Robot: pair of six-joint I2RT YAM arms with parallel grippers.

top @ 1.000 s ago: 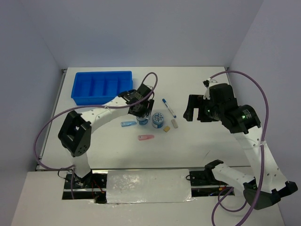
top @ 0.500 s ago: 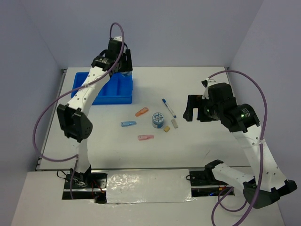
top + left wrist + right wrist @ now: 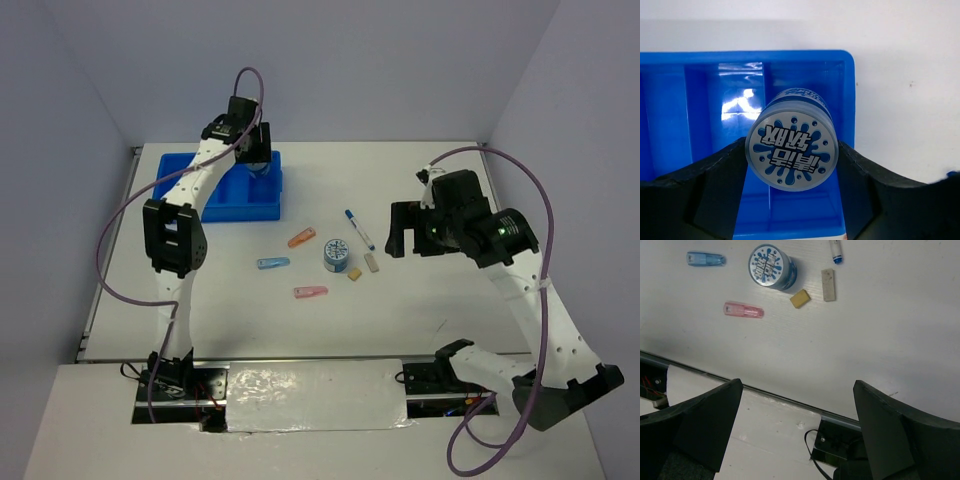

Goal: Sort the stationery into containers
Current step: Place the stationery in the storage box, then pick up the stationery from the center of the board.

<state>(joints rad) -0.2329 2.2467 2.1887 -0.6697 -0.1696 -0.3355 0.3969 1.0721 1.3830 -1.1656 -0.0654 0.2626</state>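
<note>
The second jar [image 3: 336, 253] [image 3: 771, 267] stands upright below, so next I should move my right gripper to the left in the top view and lower its open fingers to either side of the jar.
My left gripper [image 3: 256, 158] is shut on a round blue-white jar [image 3: 791, 145], holding it over the rightmost compartment of the blue tray [image 3: 180, 192], whose dividers [image 3: 705, 110] show beneath. A second jar [image 3: 337, 254] stands mid-table. Around it lie a white pen with a blue cap [image 3: 359, 228], an orange clip [image 3: 301, 238], a blue clip [image 3: 272, 263], a pink clip [image 3: 311, 292], a tan block [image 3: 354, 273] and a whitish block [image 3: 372, 262]. My right gripper [image 3: 405, 230] hovers open to the right of them, holding nothing; its view shows the second jar and the pink clip [image 3: 743, 310].
Pale walls close the table at the back and sides. A foil-covered strip [image 3: 315, 395] runs along the near edge between the arm bases. Purple cables [image 3: 110, 240] loop beside both arms. The table's near edge [image 3: 780, 394] crosses the right wrist view.
My left arm has carried the first jar from the middle of the table back to above the tray, then lowered a little. The right arm has barely shifted.
</note>
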